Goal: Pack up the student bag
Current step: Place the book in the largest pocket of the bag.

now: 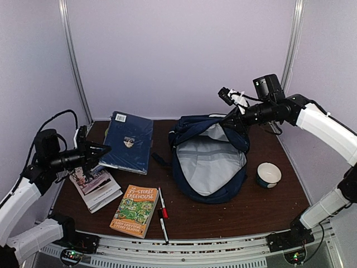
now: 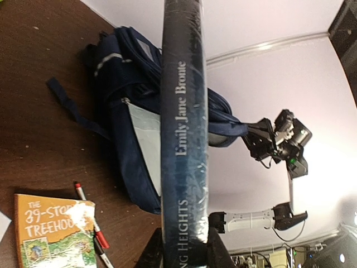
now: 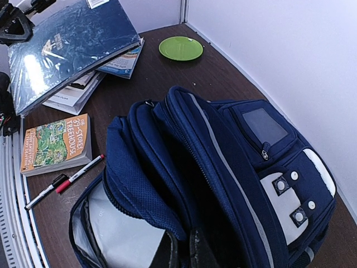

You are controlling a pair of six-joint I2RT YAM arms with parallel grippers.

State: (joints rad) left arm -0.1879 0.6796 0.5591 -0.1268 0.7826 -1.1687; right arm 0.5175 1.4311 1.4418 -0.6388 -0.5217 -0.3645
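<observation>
I need to move my left gripper to the right in the top view next, lower the book (image 1: 130,140) and then let go of it, because the bag's pale grey lining (image 1: 209,159) is that way and lower down.
The navy student bag (image 1: 209,159) lies open in the middle of the table, its pale grey lining facing up. My right gripper (image 1: 234,118) is shut on the bag's top rim (image 3: 167,223) and holds it lifted, keeping the mouth open. My left gripper (image 1: 103,149) is shut on a dark blue hardback book (image 1: 130,140), held raised left of the bag; its spine (image 2: 184,139) reads "Emily Jane Bronte". The bag also shows in the left wrist view (image 2: 134,111).
An orange paperback (image 1: 134,210) and two pens (image 1: 162,213) lie at the front. A stack of booklets (image 1: 95,186) sits under the left gripper. A white and teal cup (image 1: 269,174) stands right of the bag. A green plate (image 3: 181,48) lies at the back.
</observation>
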